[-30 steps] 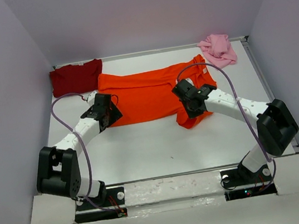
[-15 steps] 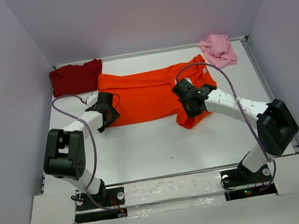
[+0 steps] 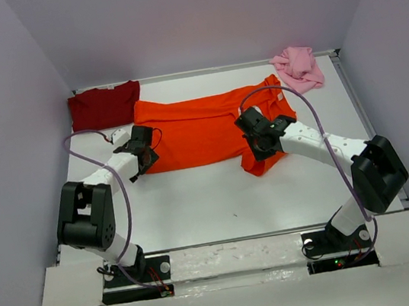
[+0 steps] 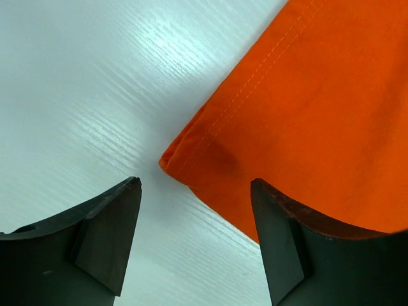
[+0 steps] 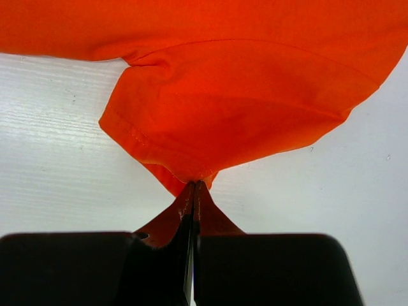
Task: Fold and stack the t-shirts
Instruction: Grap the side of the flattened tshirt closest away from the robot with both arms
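Note:
Next I will lower my left gripper around the orange t-shirt's near hem corner and close.
The orange t-shirt (image 3: 200, 126) lies spread across the middle of the table, partly folded lengthwise. My left gripper (image 3: 138, 165) is open at its near left hem corner; in the left wrist view that corner (image 4: 175, 160) lies just ahead of the gap between the jaws (image 4: 194, 191). My right gripper (image 3: 259, 145) is shut on the orange shirt's sleeve edge (image 5: 194, 175) at the shirt's right side. The dark red t-shirt (image 3: 103, 105) lies folded at the back left. The pale pink t-shirt (image 3: 298, 67) lies crumpled at the back right.
White walls enclose the table on the left, back and right. The white table (image 3: 196, 200) shows bare between the orange shirt and the arm bases. Purple cables loop over both arms.
My left arm has swung its elbow rightward and its gripper has shifted slightly toward the shirt's left hem corner. The right gripper and the shirts have stayed put.

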Motion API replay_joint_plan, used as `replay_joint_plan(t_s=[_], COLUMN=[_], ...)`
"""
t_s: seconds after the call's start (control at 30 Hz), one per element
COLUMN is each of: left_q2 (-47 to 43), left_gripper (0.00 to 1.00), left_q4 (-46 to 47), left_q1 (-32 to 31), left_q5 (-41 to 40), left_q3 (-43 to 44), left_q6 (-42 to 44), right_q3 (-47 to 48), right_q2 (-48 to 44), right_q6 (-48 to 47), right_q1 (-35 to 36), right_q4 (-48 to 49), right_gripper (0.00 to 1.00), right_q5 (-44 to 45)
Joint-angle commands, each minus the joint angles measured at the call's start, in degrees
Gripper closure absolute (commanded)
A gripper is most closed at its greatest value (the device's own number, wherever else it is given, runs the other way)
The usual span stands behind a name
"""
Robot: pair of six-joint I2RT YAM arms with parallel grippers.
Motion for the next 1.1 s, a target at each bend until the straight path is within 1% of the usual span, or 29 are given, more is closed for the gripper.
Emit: replay_joint_plan(t_s=[0.0,0.03,0.07,0.2,0.47,0.53,0.63,0.67,0.7,0.73,0.8,0.9,0.93,1.03,1.07], left_q2=[-2.28,-1.58,-1.23,0.53,2.99,4.30,5.45,5.54,5.54,5.63,5.72,5.19,4.49,3.09,2.82], left_gripper=[0.24,0.26,0.30,0.36,0.39,0.42,0.51,0.56,0.80,0.92,1.00,1.00,1.00,1.00,1.00], left_q4=[-0.58,-0.32,-0.06,1.09,2.49,3.20,3.46,3.55,4.25,4.17,4.17,4.34,4.52,4.26,3.99], left_q1=[0.89,0.89,1.07,1.68,2.30,2.74,3.09,3.18,3.35,3.62,3.88,3.88,3.88,3.88,3.88], left_q5=[-3.27,-3.01,-2.92,-1.69,-0.89,0.07,1.03,1.48,1.83,2.27,2.71,3.50,3.94,4.12,4.29], left_q3=[-0.16,-0.25,-0.42,-1.04,-1.57,-1.65,-1.13,-1.30,-1.39,-1.74,-1.74,-1.65,-1.92,-1.57,-1.31], left_q6=[-0.96,-0.96,-1.13,-1.31,-1.13,-1.13,-0.96,-0.52,-0.52,-0.86,-0.96,-0.43,-0.25,0.53,0.80], right_q3=[-0.69,-0.95,-1.04,-1.39,-1.75,-1.75,-1.83,-1.92,-2.10,-2.10,-2.27,-2.71,-2.80,-2.98,-2.98], right_q2=[-2.31,-2.31,-2.48,-3.36,-4.32,-4.59,-4.77,-4.85,-4.85,-4.85,-5.03,-4.85,-4.68,-3.89,-3.71], right_q6=[-0.71,-0.62,-0.53,-0.45,-0.45,-0.45,-0.45,-0.36,-0.36,-0.36,-0.18,0.34,0.78,2.53,2.80], right_q1=[0.37,0.37,0.37,0.37,0.37,0.37,0.37,0.37,0.37,0.37,0.37,0.37,0.37,0.37,0.37], right_q4=[2.18,2.18,2.27,2.35,2.35,2.35,2.27,2.27,2.27,2.27,2.27,2.18,2.27,2.35,2.35], right_gripper=[1.00,1.00,1.00,1.00,1.00,1.00,1.00,1.00,1.00,1.00,1.00,1.00,1.00,1.00,1.00], right_q5=[-0.84,-0.85,-0.85,-1.11,-1.55,-1.38,-1.46,-1.46,-1.46,-1.03,0.02,3.18,6.76,13.80,14.61])
